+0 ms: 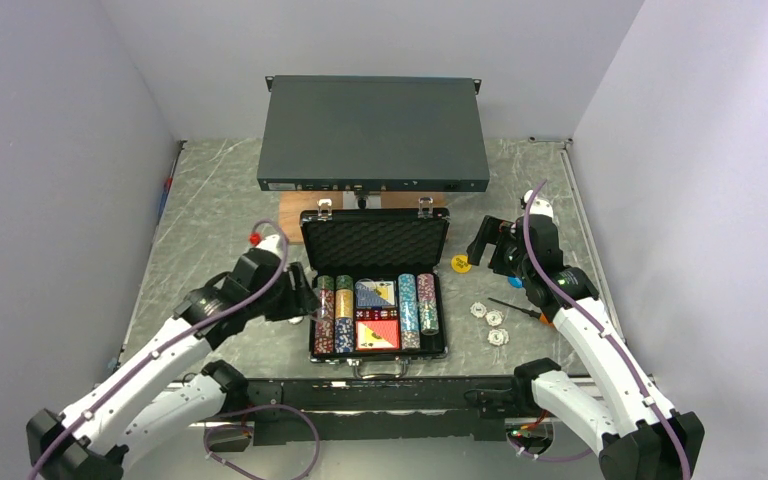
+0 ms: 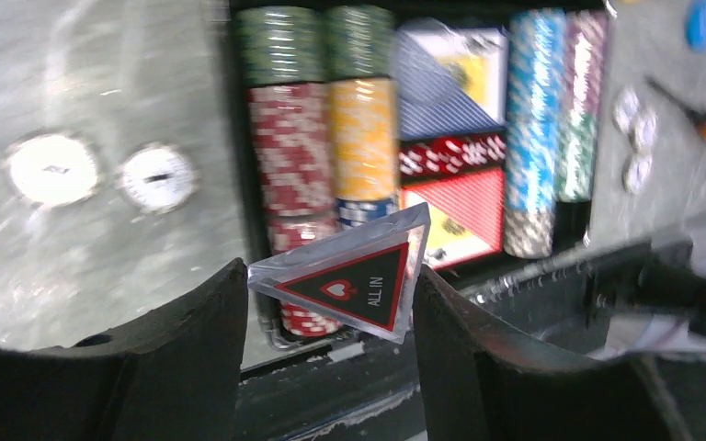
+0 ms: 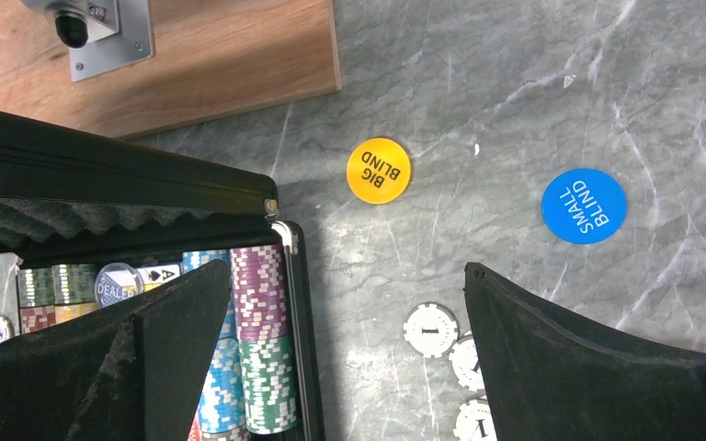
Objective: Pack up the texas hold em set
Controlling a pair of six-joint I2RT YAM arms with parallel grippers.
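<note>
Next, my left gripper swings the plaque across the chip rows, then turns and brings it down onto the red card deck's top point(image 1: 377, 335) point(image 2: 456, 217), which lies bare.
The small black briefcase point(image 1: 375, 245) lies open at the table's middle, with foam in the lid and rows of chips point(image 1: 407, 303), card decks point(image 1: 377, 334) and red dice inside. My left gripper point(image 1: 307, 300) is at the case's left edge, shut on a clear triangular "ALL IN" plaque point(image 2: 354, 285). Two white chips point(image 2: 53, 169) lie on the table left of the case. My right gripper point(image 1: 482, 245) hovers open and empty, right of the lid. Below it lie a yellow BIG BLIND disc point(image 3: 379, 170), a blue SMALL BLIND disc point(image 3: 584, 206) and three white chips point(image 3: 430, 330).
A large dark grey flat box point(image 1: 373, 135) stands behind the case on a wooden board point(image 3: 193, 73). An orange-handled screwdriver point(image 1: 520, 308) lies right of the case beside the white chips point(image 1: 495, 318). A black rail point(image 1: 380, 392) runs along the near edge. White walls enclose the table.
</note>
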